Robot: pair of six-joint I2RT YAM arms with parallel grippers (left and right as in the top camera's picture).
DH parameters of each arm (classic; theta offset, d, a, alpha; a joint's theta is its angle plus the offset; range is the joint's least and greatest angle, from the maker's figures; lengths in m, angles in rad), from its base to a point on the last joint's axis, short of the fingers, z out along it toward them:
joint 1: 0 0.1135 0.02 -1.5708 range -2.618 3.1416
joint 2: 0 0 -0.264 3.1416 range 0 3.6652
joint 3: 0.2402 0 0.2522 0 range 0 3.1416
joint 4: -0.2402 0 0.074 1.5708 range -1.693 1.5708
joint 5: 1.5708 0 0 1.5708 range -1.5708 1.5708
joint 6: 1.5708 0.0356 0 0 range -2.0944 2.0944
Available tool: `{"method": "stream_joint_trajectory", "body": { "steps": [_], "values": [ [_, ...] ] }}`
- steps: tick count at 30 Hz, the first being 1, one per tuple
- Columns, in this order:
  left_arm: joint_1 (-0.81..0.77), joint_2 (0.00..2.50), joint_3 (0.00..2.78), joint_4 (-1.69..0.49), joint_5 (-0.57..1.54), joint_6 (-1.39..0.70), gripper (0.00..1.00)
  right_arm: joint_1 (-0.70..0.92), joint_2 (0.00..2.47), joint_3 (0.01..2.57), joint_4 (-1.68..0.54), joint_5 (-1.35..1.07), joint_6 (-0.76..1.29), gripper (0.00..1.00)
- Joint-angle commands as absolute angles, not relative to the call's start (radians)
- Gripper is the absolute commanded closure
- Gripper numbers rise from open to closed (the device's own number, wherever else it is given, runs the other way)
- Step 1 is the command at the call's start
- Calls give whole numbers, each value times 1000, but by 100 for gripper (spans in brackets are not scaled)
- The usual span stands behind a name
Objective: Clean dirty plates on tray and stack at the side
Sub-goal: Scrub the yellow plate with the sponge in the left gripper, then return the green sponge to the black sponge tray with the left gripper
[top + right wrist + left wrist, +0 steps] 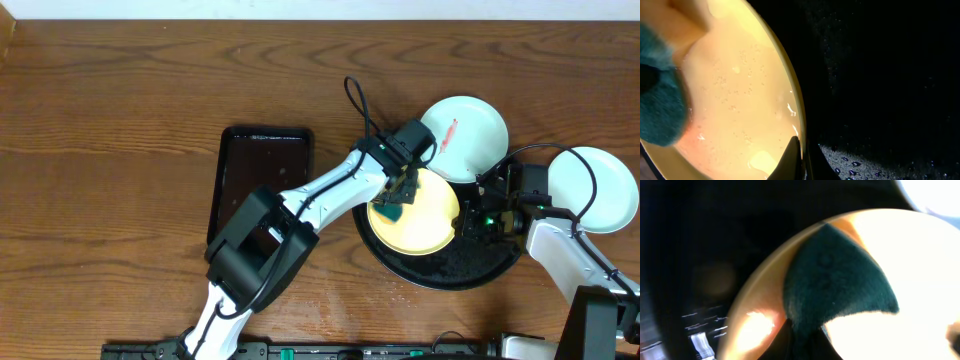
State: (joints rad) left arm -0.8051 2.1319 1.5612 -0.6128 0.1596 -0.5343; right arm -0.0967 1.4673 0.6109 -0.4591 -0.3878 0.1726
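Note:
I will wipe across the yellow plate (418, 212), then lift my left gripper over the rectangular black tray's empty bottom, lower and release the sponge.
A pale yellow plate (418, 212) lies on the round black tray (478, 268). My left gripper (398, 197) is shut on a dark teal sponge (836, 286) and presses it on the yellow plate's left part (920, 270). My right gripper (472, 222) is shut on the yellow plate's right rim (799, 132), one finger inside, one outside. A faint pink smear shows near the sponge (662, 115). A mint-white plate (472, 135) with a red smear rests on the tray's far edge. Another mint-white plate (612, 188) lies on the wood at the right.
A smaller rectangular black tray (262, 170) lies left of the round tray, under my left arm. Water drops speckle the round tray's floor (880, 160). Brown wood tabletop (110, 150) stretches to the left.

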Motion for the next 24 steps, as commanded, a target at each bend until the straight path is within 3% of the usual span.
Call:
{"method": "stream_joint_trajectory", "body": {
  "steps": [1, 10, 17, 21, 24],
  "values": [
    [-819, 2193, 1555, -548, 484, -514, 93, -96, 1478, 607, -462, -337, 164, 99],
    [-908, 2199, 1555, -533, 562, -290, 93, -96, 1478, 607, -464, -337, 164, 99],
    [-890, 2199, 1555, -611, 549, -258, 93, -96, 1478, 607, -464, -337, 164, 99],
    [-873, 2188, 1556, -692, 393, -310, 93, -96, 1478, 607, -463, -337, 164, 99],
    [-860, 2156, 1557, -745, 163, -411, 93, -96, 1478, 607, -464, -337, 164, 99]
  ]
}}
